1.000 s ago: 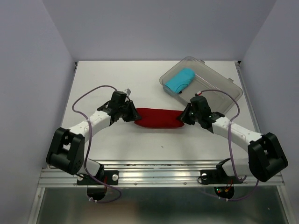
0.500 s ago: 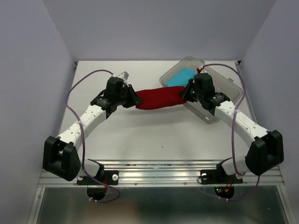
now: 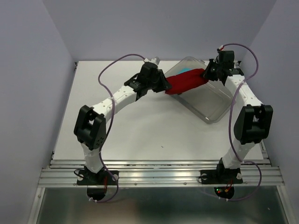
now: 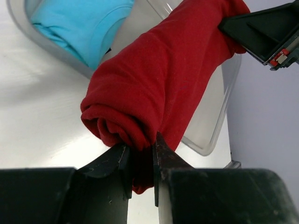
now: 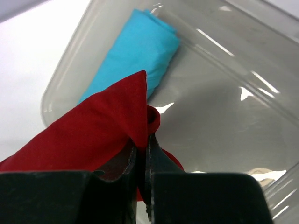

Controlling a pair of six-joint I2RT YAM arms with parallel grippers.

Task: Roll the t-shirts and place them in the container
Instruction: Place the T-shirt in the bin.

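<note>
The robot's right gripper will move down into the bin next, onto the bare bottom of the bin beside the cyan-blue roll, and let go of the red end there, because that strip is empty.
The dark red t-shirt [image 3: 184,83], rolled into a long bundle, hangs in the air between my two grippers above the clear plastic bin [image 3: 219,105]. My left gripper [image 3: 164,87] holds its left end [image 4: 135,126]. My right gripper [image 3: 206,73] is shut on its right end [image 5: 126,126]. The light cyan-blue t-shirt [image 5: 133,53] lies as a compact roll in the bin's far left part, mostly hidden under the red roll in the top view [image 3: 183,71]; it also shows in the left wrist view [image 4: 84,23].
The bin stands at the table's back right, close to the right wall. The white table [image 3: 117,126] spreads out to the left and front of it. Both arms stretch far back over the table.
Both grippers have carried the red roll from the table's middle up and to the back right, over the bin. The blue roll has not moved.
</note>
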